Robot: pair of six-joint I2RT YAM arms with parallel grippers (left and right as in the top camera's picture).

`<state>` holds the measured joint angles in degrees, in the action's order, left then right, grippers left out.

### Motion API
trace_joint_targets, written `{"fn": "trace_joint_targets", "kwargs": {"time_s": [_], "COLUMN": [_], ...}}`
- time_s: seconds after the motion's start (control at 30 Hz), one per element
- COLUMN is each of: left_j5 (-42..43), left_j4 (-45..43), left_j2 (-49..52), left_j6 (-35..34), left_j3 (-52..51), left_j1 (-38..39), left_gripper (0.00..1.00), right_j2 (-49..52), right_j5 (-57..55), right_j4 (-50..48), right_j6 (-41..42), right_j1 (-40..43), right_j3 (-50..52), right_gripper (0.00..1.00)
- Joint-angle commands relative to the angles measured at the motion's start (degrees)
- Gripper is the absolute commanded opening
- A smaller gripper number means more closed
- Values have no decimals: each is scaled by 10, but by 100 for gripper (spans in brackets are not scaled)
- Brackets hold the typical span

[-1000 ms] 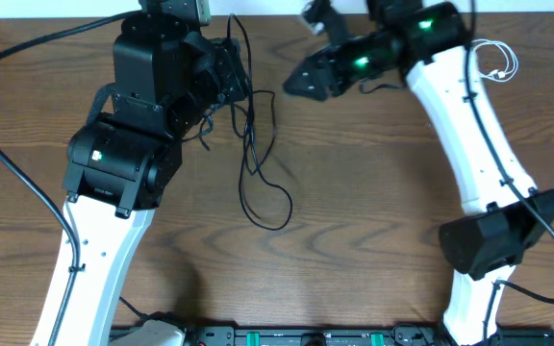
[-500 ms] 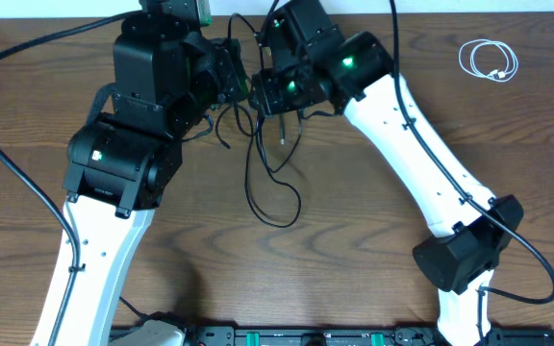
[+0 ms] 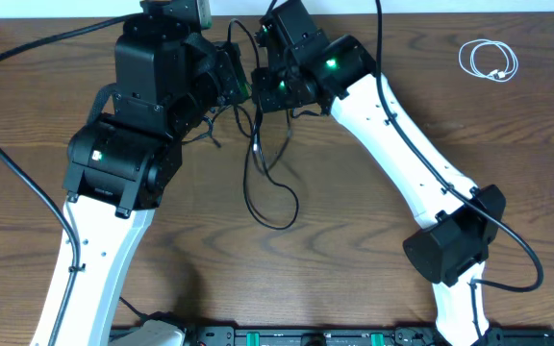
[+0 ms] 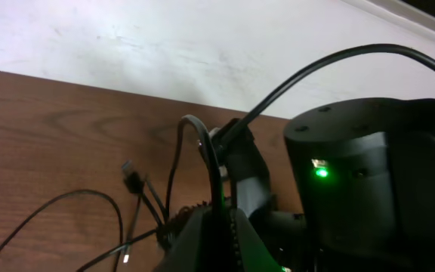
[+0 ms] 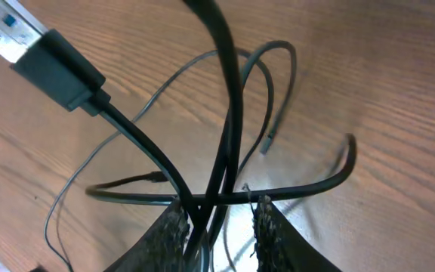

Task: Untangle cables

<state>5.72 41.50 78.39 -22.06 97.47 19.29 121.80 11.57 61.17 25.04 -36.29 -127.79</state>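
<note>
I need to move my left gripper to the left in the overhead view next and down over bare table to release the black cable (image 3: 269,187), because its parts bunch between both arms.
The black cable (image 3: 269,187) hangs in loose loops between the two arms at the top middle of the table. My left gripper (image 3: 237,85) is shut on it; in the left wrist view the cable (image 4: 208,162) runs straight into the closed jaws (image 4: 217,227). My right gripper (image 3: 261,94) is close beside the left one. Its fingers (image 5: 221,223) are apart with crossing strands of the black cable (image 5: 229,113) between them. A USB plug (image 5: 21,38) shows at the top left of that view. The white cable (image 3: 489,60) lies coiled at the far right, away from both grippers.
The right arm's black housing with a green light (image 4: 361,189) fills the right of the left wrist view, very close to the left gripper. A white wall (image 4: 165,45) runs behind the table's back edge. Thick arm wires (image 3: 8,106) trail on the left.
The right arm has swung from the upper right across to the left gripper and put its fingers around the black cable. The cable's lower loop has shifted slightly. The left arm has stayed put.
</note>
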Motion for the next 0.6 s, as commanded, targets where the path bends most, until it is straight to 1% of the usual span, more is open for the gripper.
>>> {"fn": "trace_joint_targets", "kwargs": {"time_s": [0.0,0.13,0.23,0.3,0.37,0.47,0.57], "left_j5": [3,3,3,3,2,-13,-60], "left_j4": [-3,-3,-4,-4,-3,1,16], "left_j2": [0,0,0,0,1,3,10], "left_j6": [3,3,3,4,4,4,4], "left_j3": [4,4,4,4,4,3,3], "left_j1": [-3,-3,-3,-3,-3,-3,-6], "left_gripper": [7,7,7,7,7,7,7], "right_j2": [3,3,3,3,3,1,-11], "right_j5": [6,8,8,8,8,8,8], "right_j4": [-12,-10,-6,-5,-2,3,16], "right_j6": [6,6,6,6,6,-8,-20], "right_j1": [-6,-5,-5,-5,-5,3,20], "right_j3": [1,1,1,1,1,1,1], "right_gripper": [25,21,15,10,1,1,1]}}
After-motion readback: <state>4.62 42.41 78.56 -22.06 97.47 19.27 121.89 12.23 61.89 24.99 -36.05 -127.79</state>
